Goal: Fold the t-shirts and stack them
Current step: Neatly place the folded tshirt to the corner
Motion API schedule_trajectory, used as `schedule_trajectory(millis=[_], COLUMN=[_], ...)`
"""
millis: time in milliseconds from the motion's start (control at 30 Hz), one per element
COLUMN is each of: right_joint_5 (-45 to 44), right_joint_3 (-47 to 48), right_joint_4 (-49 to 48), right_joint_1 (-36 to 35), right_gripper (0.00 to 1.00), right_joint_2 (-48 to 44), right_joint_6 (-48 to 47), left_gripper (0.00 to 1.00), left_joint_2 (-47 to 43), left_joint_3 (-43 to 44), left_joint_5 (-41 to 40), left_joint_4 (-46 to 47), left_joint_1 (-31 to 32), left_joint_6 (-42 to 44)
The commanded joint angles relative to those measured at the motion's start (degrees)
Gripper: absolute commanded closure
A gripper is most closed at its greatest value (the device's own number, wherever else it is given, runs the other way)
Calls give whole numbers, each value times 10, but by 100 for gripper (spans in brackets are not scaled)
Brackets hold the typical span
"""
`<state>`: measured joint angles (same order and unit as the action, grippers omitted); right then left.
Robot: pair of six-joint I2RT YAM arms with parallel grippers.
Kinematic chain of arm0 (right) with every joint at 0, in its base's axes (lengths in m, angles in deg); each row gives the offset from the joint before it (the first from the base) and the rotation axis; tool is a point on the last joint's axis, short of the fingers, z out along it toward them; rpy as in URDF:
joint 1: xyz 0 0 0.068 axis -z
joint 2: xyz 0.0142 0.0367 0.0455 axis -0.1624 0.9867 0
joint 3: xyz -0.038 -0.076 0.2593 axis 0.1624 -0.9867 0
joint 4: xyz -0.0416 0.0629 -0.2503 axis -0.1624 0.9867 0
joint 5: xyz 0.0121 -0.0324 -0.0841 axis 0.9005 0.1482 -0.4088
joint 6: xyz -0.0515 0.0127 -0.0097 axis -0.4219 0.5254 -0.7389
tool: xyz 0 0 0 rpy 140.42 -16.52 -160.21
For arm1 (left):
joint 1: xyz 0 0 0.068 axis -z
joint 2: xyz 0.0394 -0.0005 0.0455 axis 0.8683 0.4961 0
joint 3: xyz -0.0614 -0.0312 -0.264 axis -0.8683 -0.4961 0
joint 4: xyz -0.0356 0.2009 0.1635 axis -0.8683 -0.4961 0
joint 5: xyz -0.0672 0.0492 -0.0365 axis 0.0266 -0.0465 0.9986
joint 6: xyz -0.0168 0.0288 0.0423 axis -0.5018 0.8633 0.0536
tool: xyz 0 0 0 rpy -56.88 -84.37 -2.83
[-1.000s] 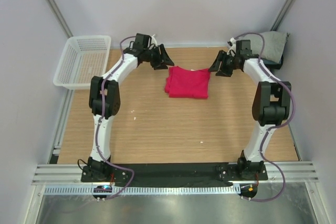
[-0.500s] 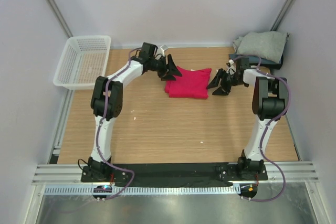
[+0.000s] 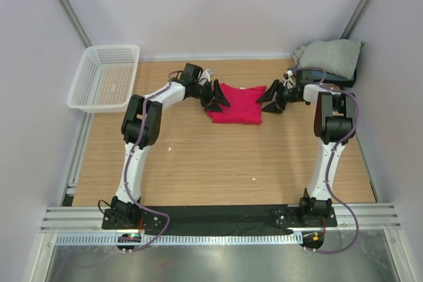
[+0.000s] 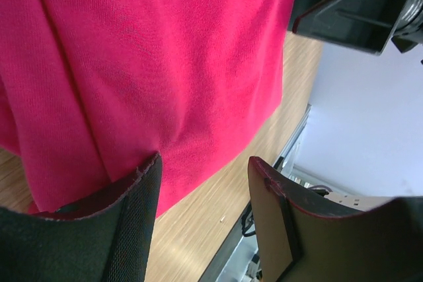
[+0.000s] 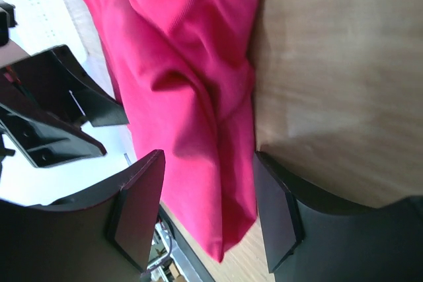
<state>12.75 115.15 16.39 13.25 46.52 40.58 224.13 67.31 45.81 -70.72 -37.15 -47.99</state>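
Note:
I will next slide my right gripper slightly outward and toward the left gripper, farther onto the side edge of the pink t-shirt, because that folded edge is between its open fingers.
The crimson-pink t-shirt (image 3: pixel 236 103) lies folded on the wooden table, at the back centre. My left gripper (image 3: pixel 220 98) is open at the shirt's left edge; in the left wrist view (image 4: pixel 201 183) one finger lies over the pink cloth (image 4: pixel 145 64) and the other over bare wood. My right gripper (image 3: pixel 266 98) is open at the shirt's right edge; in the right wrist view (image 5: pixel 208 189) the folded pink edge (image 5: pixel 192 77) runs between its fingers. A stack of folded shirts, light grey (image 3: pixel 330 55) on top of a dark blue-grey one (image 3: pixel 334 77), sits at the back right corner.
A white plastic mesh basket (image 3: pixel 104 76) stands at the back left, partly off the table edge. Grey walls close in the sides and back. The wooden table (image 3: pixel 218 163) runs forward to the arm bases.
Both grippers have lowered beside the pink shirt and now sit at its left and right edges. The grey stack at the back right became uncovered.

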Motion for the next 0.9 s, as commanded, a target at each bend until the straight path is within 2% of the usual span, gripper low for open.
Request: schedule_trajectory(millis=[0,633,767,833,867], right_joint_5=[-35,-38,-43,-56,-57], right_joint_3=[27,66,71,72,72], right_joint_4=[-25,-35,-33,-22,-17], right_joint_1=[-6,-39,-39,-58,-59], right_gripper=[38,40,46,55,65], right_joint_2=[32,78,83,83,82], right_joint_6=[-1,7,6,-3,-8], left_gripper=[44,44,44,44,44], left_joint_2=[4,17,16,16,16], left_joint_3=[10,18,17,16,17], left_joint_5=[1,-6,-8,-11,-11], left_joint_4=[5,9,11,13,13], left_joint_1=[-3,-3,-3,-3,-3], left_joint_6=[-1,-12,-12,-13,-13])
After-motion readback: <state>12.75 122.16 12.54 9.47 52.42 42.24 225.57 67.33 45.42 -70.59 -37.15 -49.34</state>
